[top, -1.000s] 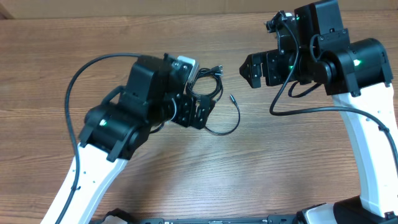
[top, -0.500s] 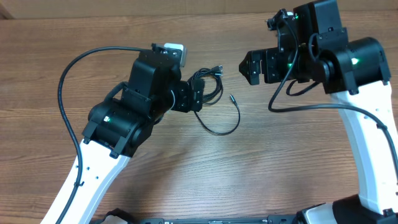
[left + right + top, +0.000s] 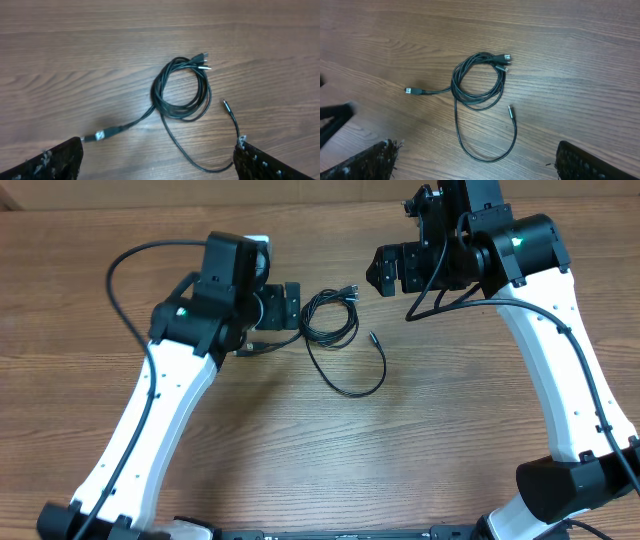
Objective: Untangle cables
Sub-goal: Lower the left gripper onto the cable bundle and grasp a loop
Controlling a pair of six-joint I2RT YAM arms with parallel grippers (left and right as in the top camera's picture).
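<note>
My left gripper should next move down and to its right in the overhead view, onto the strands that are bunched there on the coil's labelled-tail side point(image 3: 306, 322) point(image 3: 156, 93).
The cables point(image 3: 354, 320) lie as a small coil of thin black cords on the wooden table between my two grippers. One tail curves toward the front and ends in a small plug point(image 3: 374, 337). Another tail runs left to a plug with a white label point(image 3: 100, 135). Several plug ends bunch at the coil's top point(image 3: 202, 60). The coil also shows in the left wrist view point(image 3: 156, 92) and the right wrist view point(image 3: 454, 85). My left gripper point(image 3: 292, 307) point(image 3: 159, 152) is open and empty just left of the coil. My right gripper point(image 3: 381, 272) point(image 3: 475, 152) is open and empty, right of and behind the coil.
The wooden table point(image 3: 300, 450) carries only the cables. Thick black wires point(image 3: 112, 275) point(image 3: 440, 305) loop off the left arm and the right arm. The table's far edge point(image 3: 150, 208) runs along the top of the overhead view.
My left arm has swung back and to the left, off the coil, and its gripper now sits beside it. My right gripper has shifted slightly left and farther back. The coil looks unmoved.
</note>
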